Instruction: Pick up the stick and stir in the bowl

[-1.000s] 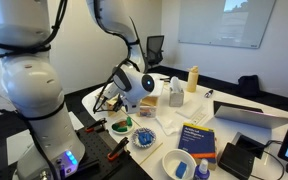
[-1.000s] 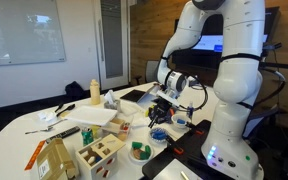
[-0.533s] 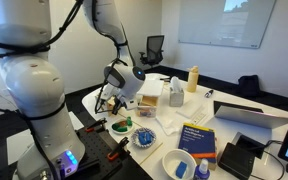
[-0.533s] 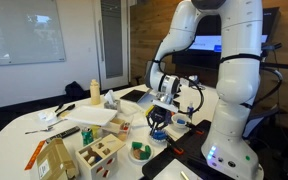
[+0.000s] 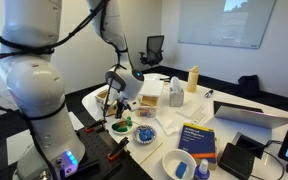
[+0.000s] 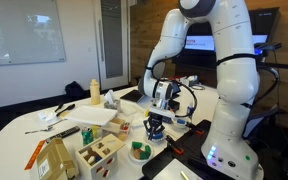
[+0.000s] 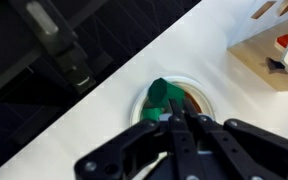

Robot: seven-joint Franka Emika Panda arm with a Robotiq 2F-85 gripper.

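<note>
The gripper's closed fingers still hang above the rim of the white bowl, so the gripper should next lower into the bowl, beside the green lump (image 7: pixel 161 98), and release there.
The small white-rimmed bowl stands near the table's front edge and also shows in an exterior view (image 6: pixel 139 151). In the wrist view the bowl (image 7: pixel 141 103) lies straight under the gripper (image 7: pixel 176 116), with a green lump (image 7: pixel 161 98) inside it. The jaws are pressed together on what looks like something thin; most of it is hidden by the fingers. In both exterior views the gripper (image 5: pixel 114 110) (image 6: pixel 154 128) hangs low, just above the bowl.
A blue-and-white patterned bowl (image 5: pixel 144 137) sits right beside the white-rimmed one. A larger white bowl with blue inside (image 5: pixel 179 164), a blue book (image 5: pixel 198 139), wooden boxes (image 6: pixel 102 152) (image 7: pixel 276 40), a laptop (image 5: pixel 252 116) and a yellow bottle (image 5: pixel 193 79) crowd the table.
The arm has moved sideways: the gripper, already low over the table, has shifted toward the white-rimmed bowl. Its jaws stay shut.
</note>
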